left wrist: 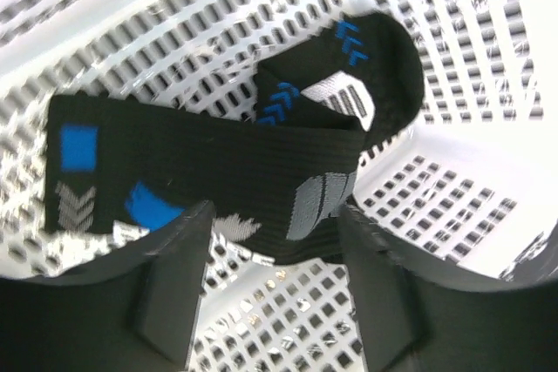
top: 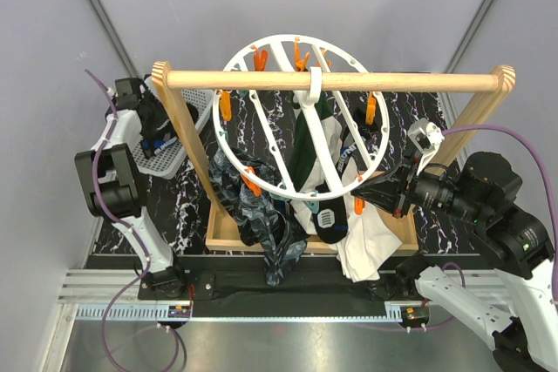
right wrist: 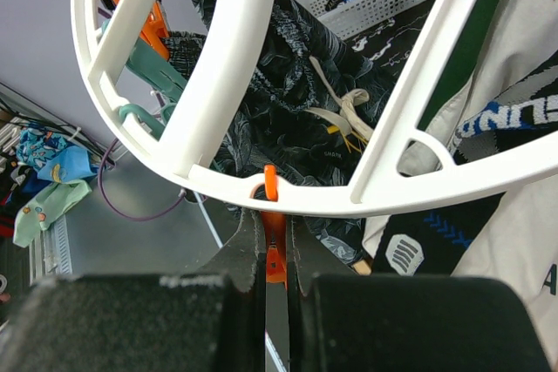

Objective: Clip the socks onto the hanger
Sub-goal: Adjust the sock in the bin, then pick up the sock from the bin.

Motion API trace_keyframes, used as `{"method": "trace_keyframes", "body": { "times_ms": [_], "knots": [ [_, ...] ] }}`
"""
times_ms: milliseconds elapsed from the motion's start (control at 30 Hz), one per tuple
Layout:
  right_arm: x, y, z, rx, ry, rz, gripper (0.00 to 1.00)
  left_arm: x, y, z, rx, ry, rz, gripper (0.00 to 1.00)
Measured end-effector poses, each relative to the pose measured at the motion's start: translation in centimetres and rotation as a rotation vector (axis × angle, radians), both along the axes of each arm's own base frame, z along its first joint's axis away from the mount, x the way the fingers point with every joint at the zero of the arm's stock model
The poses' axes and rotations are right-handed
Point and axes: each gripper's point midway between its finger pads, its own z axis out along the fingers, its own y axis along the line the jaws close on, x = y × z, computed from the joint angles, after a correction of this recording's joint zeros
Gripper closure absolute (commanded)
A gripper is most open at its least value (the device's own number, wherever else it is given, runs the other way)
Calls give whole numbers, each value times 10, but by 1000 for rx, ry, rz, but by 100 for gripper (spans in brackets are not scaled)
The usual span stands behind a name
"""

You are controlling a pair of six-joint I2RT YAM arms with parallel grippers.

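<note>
The black sock's blue-marked end is off to the side of my open fingers, so my left gripper should turn toward it next and go down onto the sock beside the blue square.
The hanger (top: 228, 71), a white ring with spokes and orange pegs, hangs by its hook from the wooden rail. Several clothes are beneath it: a mottled dark grey garment (top: 253, 215), a dark green and white one (top: 307, 150) and a black sock (top: 327, 219). My right gripper (right wrist: 275, 224) is shut on an orange peg (right wrist: 270, 182) just under the ring's rim (right wrist: 418, 189); in the top view it sits at the ring's right edge (top: 370, 198). My left gripper (left wrist: 275, 241) stands open inside the basket, just above a black sock with blue and grey marks (left wrist: 218, 163), with nothing between its fingers.
The white mesh basket (top: 187, 150) stands at the left behind the wooden frame's post (top: 179, 111). A wooden rail (top: 418, 81) crosses the top of the frame. A larger white cloth (top: 366, 241) hangs low at the front right.
</note>
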Motion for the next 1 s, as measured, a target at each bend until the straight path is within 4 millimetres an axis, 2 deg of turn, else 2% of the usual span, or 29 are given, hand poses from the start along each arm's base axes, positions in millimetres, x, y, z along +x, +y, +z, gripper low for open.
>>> {"method": "trace_keyframes", "body": {
  "times_ms": [133, 300, 400, 533, 767, 800, 900, 933, 1000],
  "knots": [
    [0, 0, 0, 1, -1, 1, 100, -11, 6, 3, -51, 31, 170, 22],
    [-2, -1, 1, 5, -7, 0, 100, -28, 18, -4, -131, 112, 428, 22],
    [-2, -1, 1, 5, -7, 0, 100, -29, 26, -8, -170, 155, 561, 22],
    [-2, -1, 1, 5, -7, 0, 100, -27, 31, -27, -221, 234, 699, 19],
    [-1, -1, 1, 3, -5, 0, 100, -34, 28, -75, -260, 429, 853, 20],
    [-1, -1, 0, 3, -4, 0, 100, -38, 26, -79, -264, 452, 873, 21],
    [0, 0, 0, 2, -2, 0, 100, -43, 26, -80, -266, 463, 909, 41],
    [0, 0, 0, 2, -3, 0, 100, -45, 27, -81, -263, 464, 918, 63],
    [1, 0, 0, 2, -2, 0, 100, -55, 26, -84, -251, 486, 940, 81]
  ]
}}
